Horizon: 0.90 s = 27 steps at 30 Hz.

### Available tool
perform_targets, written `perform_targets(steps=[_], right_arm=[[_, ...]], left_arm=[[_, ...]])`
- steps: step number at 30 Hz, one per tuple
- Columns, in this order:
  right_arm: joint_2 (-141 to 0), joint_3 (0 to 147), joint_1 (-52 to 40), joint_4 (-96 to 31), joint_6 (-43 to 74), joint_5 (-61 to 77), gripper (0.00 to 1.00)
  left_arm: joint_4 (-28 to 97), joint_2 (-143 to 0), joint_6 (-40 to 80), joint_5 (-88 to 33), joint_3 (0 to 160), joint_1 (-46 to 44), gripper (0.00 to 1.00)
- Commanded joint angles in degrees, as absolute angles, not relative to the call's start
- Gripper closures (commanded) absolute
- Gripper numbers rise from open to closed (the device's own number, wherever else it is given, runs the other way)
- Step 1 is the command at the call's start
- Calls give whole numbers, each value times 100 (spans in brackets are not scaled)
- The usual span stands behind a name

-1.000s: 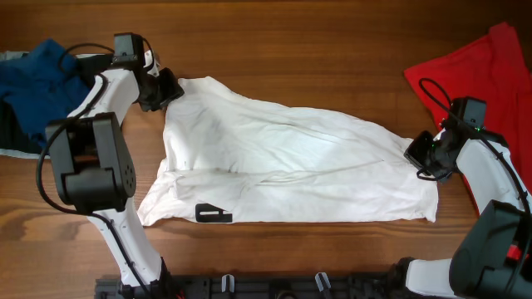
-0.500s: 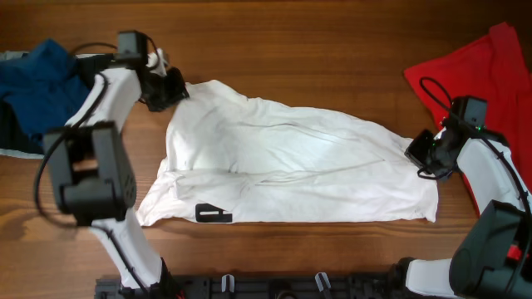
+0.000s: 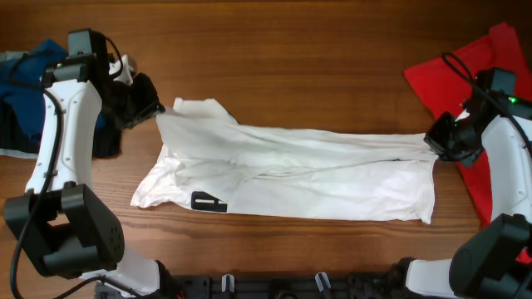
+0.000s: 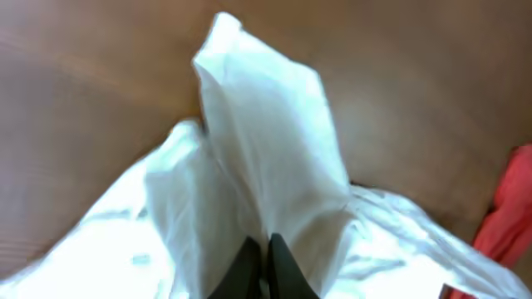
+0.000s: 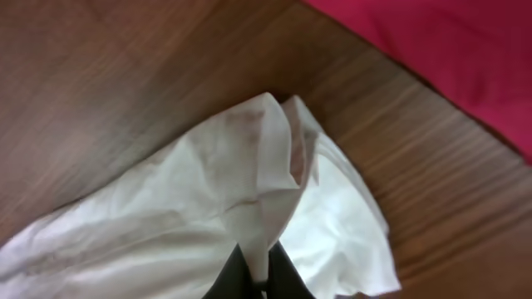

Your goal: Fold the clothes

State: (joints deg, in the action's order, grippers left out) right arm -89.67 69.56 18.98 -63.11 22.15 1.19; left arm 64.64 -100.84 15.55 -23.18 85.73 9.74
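Observation:
The shirt's near corner beside the black label is still uncovered, so the left gripper should move back and down toward that corner and let go of the raised cloth.
The white T-shirt [image 3: 291, 166] lies stretched across the table, with its far edge pulled taut between my two grippers. A small black label [image 3: 208, 202] shows near its front left corner. My left gripper [image 3: 152, 110] is shut on the shirt's far left corner. In the left wrist view the gripper [image 4: 266, 264] pinches a raised fold of white cloth [image 4: 266, 141]. My right gripper [image 3: 432, 141] is shut on the far right corner, and its wrist view shows the gripper [image 5: 258, 270] clamping bunched white fabric [image 5: 249, 174]. A red shirt [image 3: 478, 66] lies at the back right.
A blue garment [image 3: 25, 79] is heaped at the back left, behind my left arm. The red shirt [image 5: 432, 41] is close behind the right gripper, and its edge [image 4: 507, 208] shows in the left wrist view. Bare wooden table [image 3: 291, 50] runs along the back.
My left gripper has shut on the shirt's far left corner and drawn it left. The right gripper moved back and right. The far edge is now pulled into a straight, taut band.

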Motion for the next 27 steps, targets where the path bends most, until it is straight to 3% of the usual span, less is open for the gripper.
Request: perform_targets(steps=[1,10,27], right_arm=[[-8879,7078,2082,-6606,2099,-604,96],[-8882,7076,2283,-6823,2099,-834,96],[-8892,6309,2283,-6757,1968,-526,96]], left_arm=[[7028,-10049,1369,-1653,8584,1015,96],[8062,-10049,1393,-845,8582,1013,96],[7992,-10051,1459,-650,7535,1013,96]])
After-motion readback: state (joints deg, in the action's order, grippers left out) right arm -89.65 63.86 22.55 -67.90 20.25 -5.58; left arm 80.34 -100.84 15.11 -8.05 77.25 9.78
